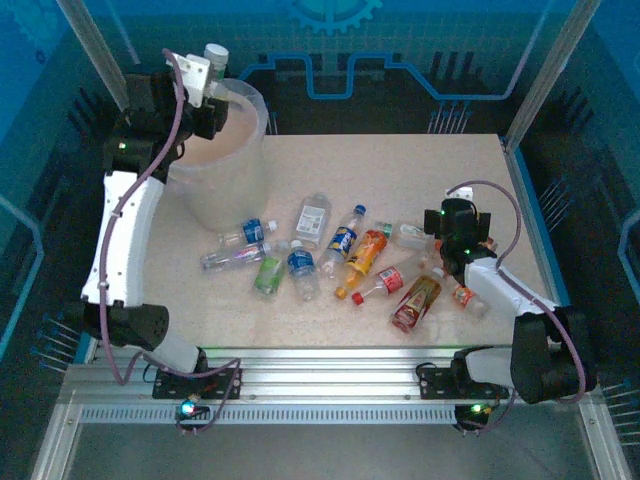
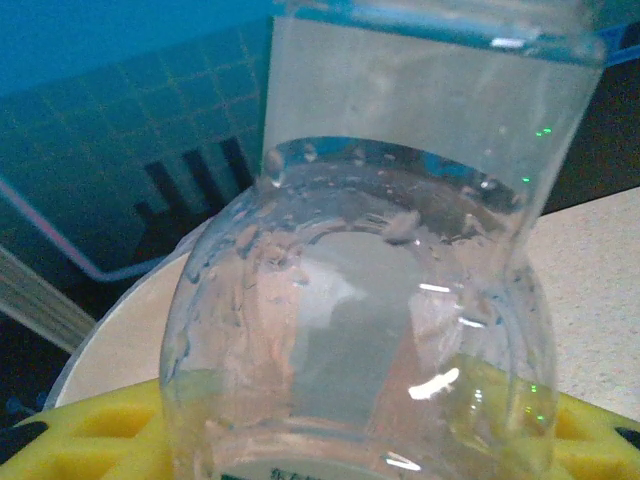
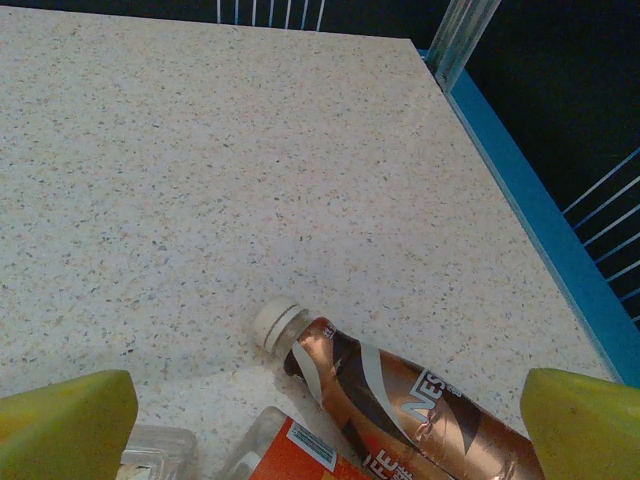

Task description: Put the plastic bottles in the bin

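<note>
My left gripper moves down and in next, tilting toward the bin's opening (image 1: 230, 130), to release the clear bottle (image 1: 216, 56), since its cap points past the bin's far rim.
My left gripper (image 1: 212, 84) is raised over the bin (image 1: 225, 160), a big whitish translucent bucket at the back left, and is shut on a clear bottle (image 1: 216, 56) with a white cap. In the left wrist view that clear bottle (image 2: 360, 300) sits between the yellow fingers (image 2: 90, 440), with the bin's rim (image 2: 110, 335) below. Several plastic bottles lie mid-table, among them an orange one (image 1: 365, 256) and a green one (image 1: 268, 275). My right gripper (image 1: 458, 238) hovers open over a brown bottle (image 3: 410, 400) with a white cap, beside a red-labelled bottle (image 3: 315, 455).
A blue rail (image 3: 530, 200) edges the table on the right, with dark wire guards beyond it. Bare speckled tabletop (image 1: 420, 170) stretches behind the bottles. The bottles lie close together, some touching.
</note>
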Tool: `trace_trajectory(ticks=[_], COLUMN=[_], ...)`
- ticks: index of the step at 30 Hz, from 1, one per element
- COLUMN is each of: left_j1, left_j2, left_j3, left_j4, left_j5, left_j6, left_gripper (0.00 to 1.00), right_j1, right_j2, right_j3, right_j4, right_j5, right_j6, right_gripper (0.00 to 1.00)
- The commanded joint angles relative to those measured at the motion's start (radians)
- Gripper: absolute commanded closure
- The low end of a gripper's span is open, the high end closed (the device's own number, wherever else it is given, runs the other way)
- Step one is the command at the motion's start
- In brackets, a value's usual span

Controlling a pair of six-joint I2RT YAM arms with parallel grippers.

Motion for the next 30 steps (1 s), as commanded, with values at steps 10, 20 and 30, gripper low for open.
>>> trace_trajectory(ticks=[10, 20, 30], left_j1=[0.079, 0.082, 0.085], left_j2=[0.157, 0.269, 0.362], left_j3=[0.002, -0.042, -0.064], left_j4=[-0.058, -0.086, -0.107], left_j5=[-0.060, -0.099, -0.124], left_j6=[0.010, 0.038, 0.075], left_gripper=[0.60, 0.56, 0.52], right_j1=[-0.008, -0.006, -0.007], right_j2=[-0.002, 0.008, 0.024], right_j3=[0.017, 0.022, 0.028], right_j4=[-0.011, -0.012, -0.012], right_j5=[-0.019, -0.025, -0.029], right_j6=[0.013, 0.012, 0.011], right_gripper=[0.00, 0.00, 0.00])
